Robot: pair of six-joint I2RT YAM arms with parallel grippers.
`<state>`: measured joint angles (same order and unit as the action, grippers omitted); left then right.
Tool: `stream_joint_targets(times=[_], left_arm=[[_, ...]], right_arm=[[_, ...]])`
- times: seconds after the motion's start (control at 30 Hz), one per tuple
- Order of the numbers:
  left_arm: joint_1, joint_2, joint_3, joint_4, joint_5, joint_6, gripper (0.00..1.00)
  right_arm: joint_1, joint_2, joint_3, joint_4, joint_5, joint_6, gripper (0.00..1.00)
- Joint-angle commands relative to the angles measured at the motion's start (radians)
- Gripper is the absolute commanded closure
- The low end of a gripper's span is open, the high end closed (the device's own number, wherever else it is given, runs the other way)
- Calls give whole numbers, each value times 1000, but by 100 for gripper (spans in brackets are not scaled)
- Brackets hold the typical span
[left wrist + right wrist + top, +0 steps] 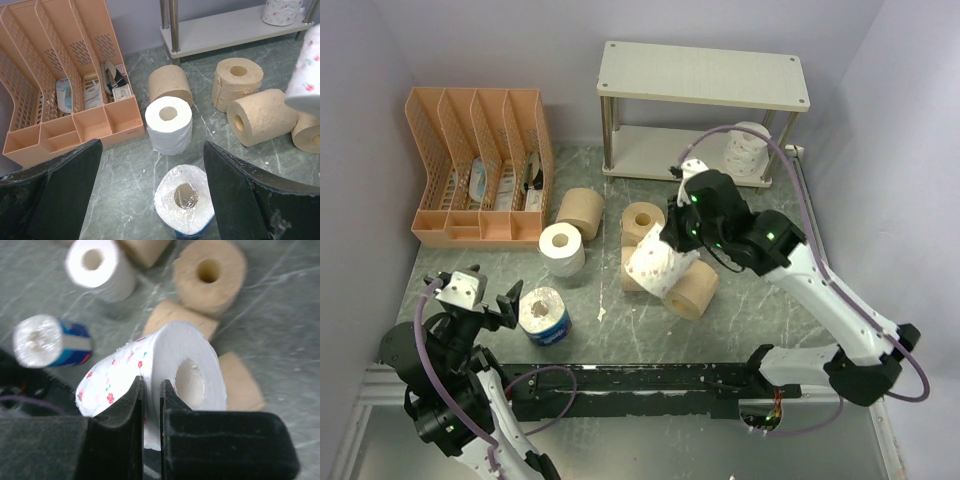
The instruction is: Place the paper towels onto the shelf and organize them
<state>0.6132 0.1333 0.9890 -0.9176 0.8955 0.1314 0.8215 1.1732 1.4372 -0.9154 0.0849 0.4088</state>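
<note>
The robot's right gripper should next carry the held roll outward, turn it upright and let go of it, because the bare lower board [711,153] beside the shelved roll is outward of the gripper.
My right gripper [150,384] is shut on the wall of a white flower-speckled paper towel roll [175,365], pinching it between rim and core; the top view shows the roll [653,265] held above the tan rolls. Tan rolls [582,212] [643,222] [694,291] lie mid-table, with a plain white roll [562,248] and a blue-wrapped roll [544,315]. My left gripper [485,305] is open and empty, its jaws wide just short of the blue-wrapped roll [185,200]. The two-tier shelf [700,75] stands at the back, with a white speckled roll [748,150] on its lower board.
An orange mesh file organizer [480,165] with papers stands at the back left, also in the left wrist view [60,85]. A black rail [640,385] runs along the near table edge. Grey walls close in the left, back and right.
</note>
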Motion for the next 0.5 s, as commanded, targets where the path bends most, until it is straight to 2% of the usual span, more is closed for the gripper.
stream_joint_targets(times=[0.0,0.2,0.47], left_arm=[[15,-25,7,-1,31,16,6],[26,-66,7,0,31,17,6],[59,-132,7,-3,36,21,6]], right_arm=[[4,134,125,-39,304,-142,100],[-24,376,291,68,593,-373,100],[-149,525,305,458,580,-709,100]])
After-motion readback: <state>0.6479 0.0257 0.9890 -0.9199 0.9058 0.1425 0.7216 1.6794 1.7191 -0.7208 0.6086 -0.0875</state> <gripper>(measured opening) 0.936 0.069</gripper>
